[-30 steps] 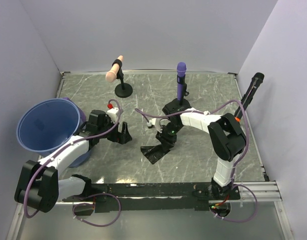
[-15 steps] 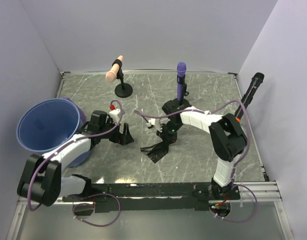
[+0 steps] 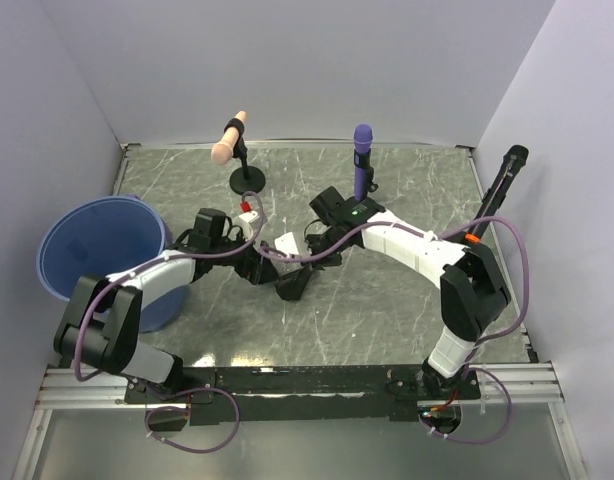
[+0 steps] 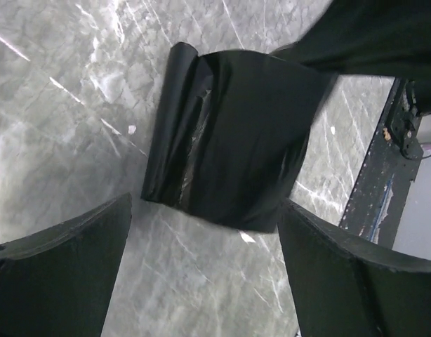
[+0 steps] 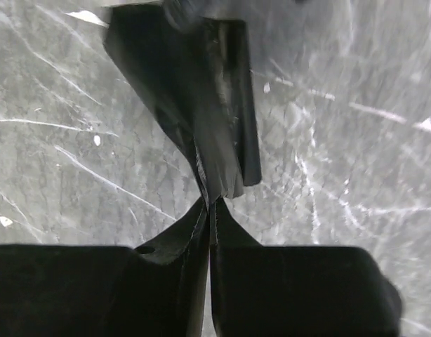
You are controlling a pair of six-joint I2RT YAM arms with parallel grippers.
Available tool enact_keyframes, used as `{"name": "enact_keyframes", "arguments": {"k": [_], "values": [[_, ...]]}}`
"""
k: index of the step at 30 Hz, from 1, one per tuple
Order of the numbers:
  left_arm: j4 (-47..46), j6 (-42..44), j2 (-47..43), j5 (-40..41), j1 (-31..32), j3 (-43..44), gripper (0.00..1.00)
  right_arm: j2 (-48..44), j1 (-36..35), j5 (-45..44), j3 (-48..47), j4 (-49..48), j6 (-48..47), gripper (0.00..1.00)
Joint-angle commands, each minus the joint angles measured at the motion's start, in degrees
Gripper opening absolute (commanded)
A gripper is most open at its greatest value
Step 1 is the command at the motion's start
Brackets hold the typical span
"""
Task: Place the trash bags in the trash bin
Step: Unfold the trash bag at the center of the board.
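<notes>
I should next bring my left gripper rightward in the top view and down onto the trash bag's rolled edge [image 4: 165, 133], as it hangs free of my right gripper.
A folded black trash bag [image 3: 292, 284] hangs just above the marble table between the two arms. My right gripper [image 3: 315, 256] is shut on its upper edge; in the right wrist view the fingertips [image 5: 210, 205] pinch the bag [image 5: 201, 105], which droops away from them. My left gripper [image 3: 255, 266] stands open right beside the bag on its left. In the left wrist view the bag [image 4: 229, 140] lies ahead of the open gripper [image 4: 205, 281], with nothing between its fingers [image 4: 61, 270]. The blue trash bin [image 3: 59, 258] stands at the far left, behind the left arm.
A pink microphone on a stand [image 3: 230, 141] and a purple microphone on a stand [image 3: 361, 158] stand at the back of the table. A black microphone [image 3: 506, 172] leans at the right wall. White walls enclose the table on three sides.
My right gripper has shut on the trash bag, lifted it and carried it left. My left arm has swung right, bringing its open gripper up to the bag.
</notes>
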State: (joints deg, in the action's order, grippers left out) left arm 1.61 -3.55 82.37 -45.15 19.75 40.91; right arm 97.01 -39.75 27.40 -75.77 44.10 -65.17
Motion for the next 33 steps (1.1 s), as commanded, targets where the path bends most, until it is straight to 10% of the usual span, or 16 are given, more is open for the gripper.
{"name": "enact_keyframes", "arguments": {"k": [1,13,23,33], "values": [[-4.9,2.4,2.1,-3.2,0.4,1.4,0.88,-3.4,-1.7,-0.6,-1.5,3.3,-3.8,0.08],[-9.0,-3.1,10.2,4.4,0.4,5.1,0.83,-25.6,-1.3,-3.2,13.1,17.6,-4.4,0.04],[2.1,-0.4,27.5,-6.4,4.6,20.4,0.72,-35.1,1.3,-8.5,19.2,18.5,-1.5,0.04],[5.2,-0.3,29.7,6.4,9.7,22.6,0.69,-41.5,2.7,-13.0,14.8,25.3,0.7,0.04]]}}
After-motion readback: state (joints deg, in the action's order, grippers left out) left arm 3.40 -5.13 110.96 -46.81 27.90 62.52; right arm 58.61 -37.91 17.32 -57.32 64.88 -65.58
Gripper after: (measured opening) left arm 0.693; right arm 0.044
